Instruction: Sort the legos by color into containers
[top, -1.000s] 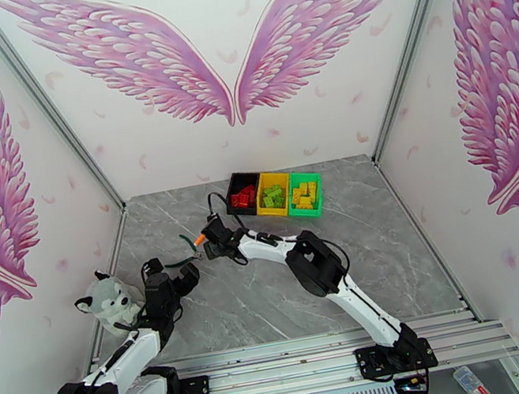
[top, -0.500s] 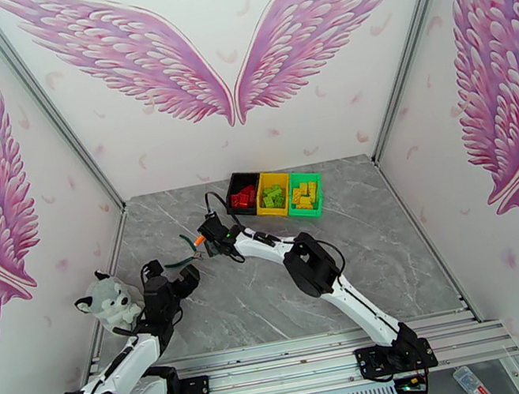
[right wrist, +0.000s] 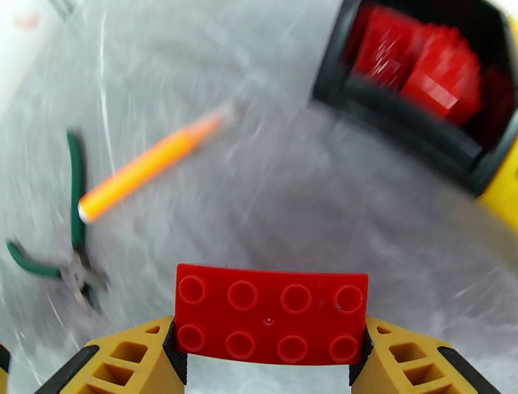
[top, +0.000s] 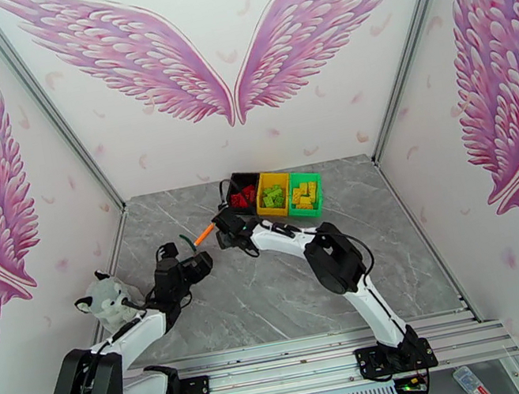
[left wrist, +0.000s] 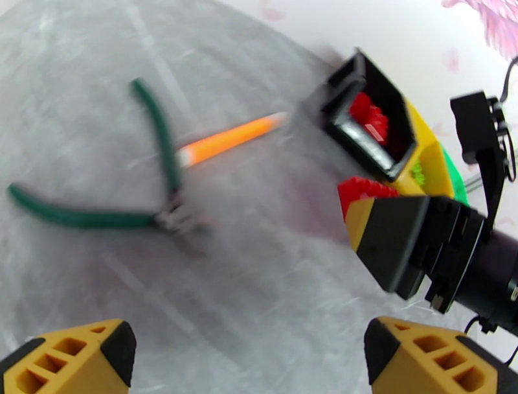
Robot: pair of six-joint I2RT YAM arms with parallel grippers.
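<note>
My right gripper carries the matching lego outward over the opening of the black bin [top: 243,193] next and releases the lego, since red legos lie inside.
My right gripper [top: 224,225] [right wrist: 270,353] is shut on a red two-by-four lego [right wrist: 270,312], held studs up above the table just near-left of the black bin [top: 243,193] [right wrist: 414,139]. That bin holds several red legos [right wrist: 427,65]. Beside it stand the yellow bin [top: 273,194] with green legos and the green bin [top: 306,194] with yellow legos. The left wrist view shows the held red lego [left wrist: 362,189] at the right gripper's tip. My left gripper [top: 200,264] [left wrist: 252,363] is open and holds nothing, low over the table near the pliers.
Green-handled pliers [left wrist: 158,201] [right wrist: 72,256] and an orange pencil-like stick [left wrist: 226,139] [right wrist: 152,167] [top: 203,234] lie on the marble table [top: 277,295] left of the bins. A plush husky [top: 104,303] sits at the left edge, beside the left arm.
The right gripper carried the red lego back and right, toward the black bin. The left arm swung right and forward, closing in on the pliers.
</note>
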